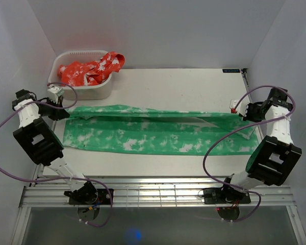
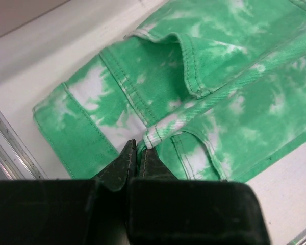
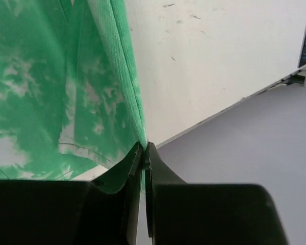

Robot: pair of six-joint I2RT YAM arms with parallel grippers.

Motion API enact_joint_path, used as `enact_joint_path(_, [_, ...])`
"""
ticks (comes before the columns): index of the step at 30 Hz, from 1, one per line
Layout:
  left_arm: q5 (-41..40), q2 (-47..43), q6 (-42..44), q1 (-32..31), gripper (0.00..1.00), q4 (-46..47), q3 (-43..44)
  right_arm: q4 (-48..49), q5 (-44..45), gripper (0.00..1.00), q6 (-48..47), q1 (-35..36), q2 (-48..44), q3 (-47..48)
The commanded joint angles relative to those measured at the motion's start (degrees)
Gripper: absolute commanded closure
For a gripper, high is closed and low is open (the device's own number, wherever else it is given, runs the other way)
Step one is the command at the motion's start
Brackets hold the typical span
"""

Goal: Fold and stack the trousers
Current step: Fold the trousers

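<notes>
I need to move my left gripper back and down to release the waistband end by the trousers' near corner [image 1: 67, 144], still uncovered.
The green trousers [image 1: 153, 133] with white blotches lie stretched lengthwise across the table, waistband at the left, leg ends at the right. The far long edge is lifted and folded toward the front. My left gripper [image 1: 61, 113] is shut on the waistband edge [image 2: 158, 133], which shows pockets and seams in the left wrist view. My right gripper [image 1: 239, 111] is shut on the hem edge of a leg [image 3: 127, 81] at the table's right side, holding it taut above the surface.
A white basket [image 1: 99, 92] at the back left holds red and white patterned cloth [image 1: 92, 69]. The white table [image 1: 173, 84] shows bare behind the trousers. Its right edge [image 3: 229, 104] lies just past my right gripper. Metal rails run along the front edge.
</notes>
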Motion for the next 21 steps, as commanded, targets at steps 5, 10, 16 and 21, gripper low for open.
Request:
enact_joint_path(5, [-10.3, -8.0, 21.2, 8.7, 1.00, -1.1, -13.2, 8.9, 11.8, 0.92, -10.9, -12.5, -6.6, -12.4])
enact_joint_path(10, [-20.3, -5.6, 24.2, 8.5, 1.00, 7.6, -26.6, 18.8, 16.2, 0.92, -13.1, -11.7, -8.2, -26.5])
enact_joint_path(16, [-26.1, -0.2, 16.4, 7.6, 1.00, 16.8, -26.9, 25.9, 19.2, 0.92, -12.8, -10.3, -7.6, -33.1])
enact_joint_path(21, [-25.4, -2.2, 18.1, 8.3, 0.97, 16.2, -25.0, 22.3, 18.3, 0.92, -10.0, -10.4, -7.7, -29.4])
